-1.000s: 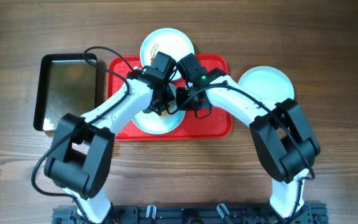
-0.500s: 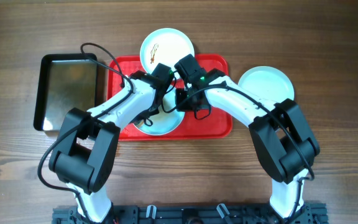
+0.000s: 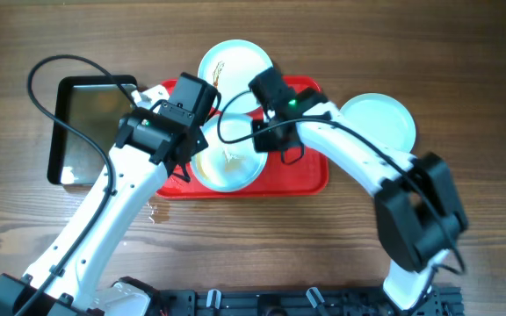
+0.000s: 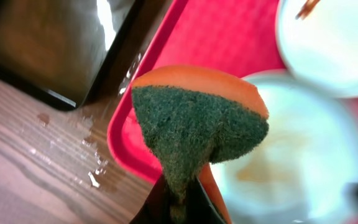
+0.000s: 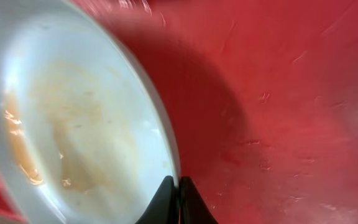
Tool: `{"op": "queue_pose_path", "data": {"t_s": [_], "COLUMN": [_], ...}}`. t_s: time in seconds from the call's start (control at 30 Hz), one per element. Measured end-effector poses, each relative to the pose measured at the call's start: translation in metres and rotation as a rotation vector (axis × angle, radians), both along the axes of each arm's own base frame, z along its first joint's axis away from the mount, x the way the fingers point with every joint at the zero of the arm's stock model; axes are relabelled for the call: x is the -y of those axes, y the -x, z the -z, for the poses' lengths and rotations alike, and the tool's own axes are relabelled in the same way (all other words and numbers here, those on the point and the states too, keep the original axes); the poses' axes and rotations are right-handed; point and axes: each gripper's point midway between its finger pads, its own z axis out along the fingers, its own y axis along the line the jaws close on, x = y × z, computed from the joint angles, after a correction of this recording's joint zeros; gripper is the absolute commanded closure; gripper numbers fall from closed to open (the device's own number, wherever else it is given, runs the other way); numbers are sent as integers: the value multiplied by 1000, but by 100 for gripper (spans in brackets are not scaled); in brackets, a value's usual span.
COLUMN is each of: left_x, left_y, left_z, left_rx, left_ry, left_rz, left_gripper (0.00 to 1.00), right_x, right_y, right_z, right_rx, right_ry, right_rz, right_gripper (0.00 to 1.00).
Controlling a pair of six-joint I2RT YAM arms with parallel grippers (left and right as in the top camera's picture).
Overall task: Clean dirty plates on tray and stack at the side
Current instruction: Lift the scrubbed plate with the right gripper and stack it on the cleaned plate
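Observation:
My right gripper lifts this plate off the red tray next and across, down onto the clean plate that lies beside the tray.
The red tray lies at the table's middle. One white plate sits on it, with a faint brown film across its face. My right gripper is shut on this plate's right rim. My left gripper is shut on a green-and-orange sponge and holds it over the plate's left edge. A second plate, with a brown smear, rests at the tray's far edge. A third plate looks clean and lies on the table to the right of the tray.
A dark metal pan stands left of the tray, close to my left arm. Water drops lie on the wooden table by the tray's front left corner. My left arm's cable loops above the pan.
My left arm has swung back to the left, taking the sponge off the plate's middle to its left edge. My right gripper has kept its hold on the plate's rim.

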Motion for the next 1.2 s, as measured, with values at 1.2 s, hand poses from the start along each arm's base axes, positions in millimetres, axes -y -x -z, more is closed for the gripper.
{"op": "queue_pose_path", "data": {"t_s": [1.2], "left_x": [11], "left_y": [20], "left_z": [19], "left_rx": [-102], "left_ry": [77], "left_rz": [-1], "left_gripper": [96], "right_x": [196], "right_y": [-38], "right_z": [-94], "right_rx": [209], "right_ry": [350], "right_rz": [354], "right_gripper": [96]}}
